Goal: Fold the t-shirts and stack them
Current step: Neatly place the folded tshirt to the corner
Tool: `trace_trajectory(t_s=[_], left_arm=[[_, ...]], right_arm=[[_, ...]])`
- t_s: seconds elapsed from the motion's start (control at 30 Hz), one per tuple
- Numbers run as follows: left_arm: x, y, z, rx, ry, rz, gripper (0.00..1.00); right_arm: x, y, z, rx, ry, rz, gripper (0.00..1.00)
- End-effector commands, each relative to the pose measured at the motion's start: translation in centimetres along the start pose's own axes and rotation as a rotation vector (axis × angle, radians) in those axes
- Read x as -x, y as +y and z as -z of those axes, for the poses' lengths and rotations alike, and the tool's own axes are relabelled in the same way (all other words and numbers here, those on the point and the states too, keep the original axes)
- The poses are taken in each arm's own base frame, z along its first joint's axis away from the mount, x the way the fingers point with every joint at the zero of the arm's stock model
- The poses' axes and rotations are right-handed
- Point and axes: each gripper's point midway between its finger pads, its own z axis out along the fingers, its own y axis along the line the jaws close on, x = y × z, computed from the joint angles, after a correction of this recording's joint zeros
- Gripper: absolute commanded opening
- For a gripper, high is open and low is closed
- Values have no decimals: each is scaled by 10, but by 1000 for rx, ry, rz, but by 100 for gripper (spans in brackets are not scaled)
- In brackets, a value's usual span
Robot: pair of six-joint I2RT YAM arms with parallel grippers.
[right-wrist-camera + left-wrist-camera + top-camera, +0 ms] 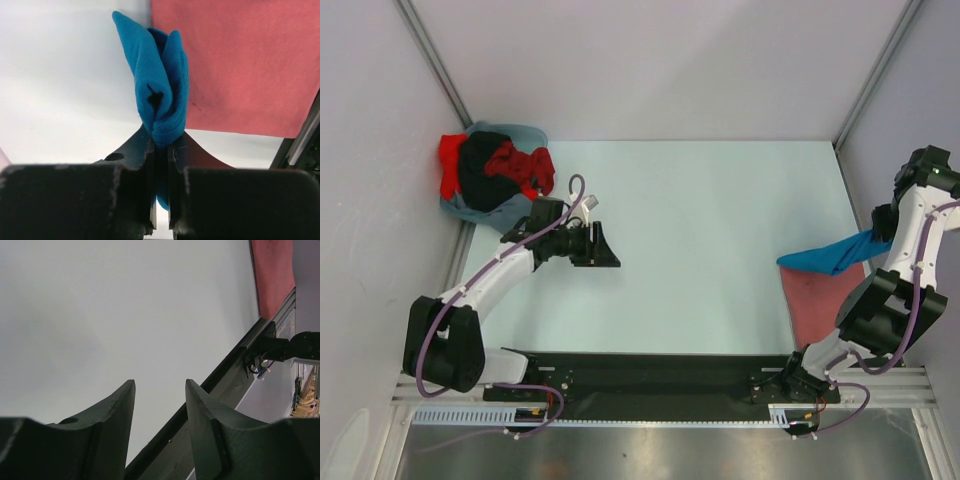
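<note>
The blue t-shirt hangs only across the pinkish-red t-shirt's far edge, so I will move my right gripper down and back toward that flat t-shirt (822,301) (245,67) and let go.
A bright blue t-shirt (835,254) hangs bunched from my right gripper (161,137), which is shut on it above the table's right side; the blue shirt (160,90) shows close up in the right wrist view. A dull pinkish-red t-shirt (815,300) lies flat under it at the right edge, and it also shows in the right wrist view (240,65) and the left wrist view (272,275). My left gripper (605,245) is open and empty over the table's left half; its fingers (120,415) point across bare table.
A grey-blue bin of bright red (515,165), black (480,175) and dark red (460,210) t-shirts stands in the far left corner against the wall. The black base rail (650,375) runs along the near edge.
</note>
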Motion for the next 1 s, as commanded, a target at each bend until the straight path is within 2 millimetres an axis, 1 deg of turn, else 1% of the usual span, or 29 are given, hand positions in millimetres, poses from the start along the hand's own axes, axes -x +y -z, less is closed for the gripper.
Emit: trace_trajectory(t_s=[0.0,0.1,0.17,0.3,0.33,0.4,0.43,0.5,0.67,0.77,0.8,0.97], left_arm=[[15,-9,2,-42,-33,-30,50],[16,-9,1,-46,-31,-28,50],[15,-9,1,-47,-28,-24,50],[15,-9,0,-51,-25,-22,50],[14,-8,0,-50,-22,-17,50],[14,-9,0,-52,-24,-19,50],[14,-9,0,-52,-24,-19,50],[13,-9,0,-52,-24,-19,50],[11,-8,1,-54,-23,-19,50],[10,-8,1,-54,-22,-17,50],[9,-7,1,-54,-21,-16,50],[9,-8,1,-58,-22,-15,50]], right_arm=[[9,-12,13,21,-48,-14,0],[9,-18,11,19,-34,-31,0],[9,-22,13,19,-42,-36,0],[5,-36,9,-6,-36,-27,0],[2,-42,5,-21,-27,-26,0],[-1,-47,6,-23,-26,-24,0],[-5,-53,2,-44,-20,-15,0],[-5,-58,3,-41,-31,-11,0],[-11,-79,-8,-95,-31,3,0],[-13,-88,-10,-108,-36,-2,0],[-15,-92,-14,-117,-34,0,0],[-16,-104,-19,-144,-39,8,0]])
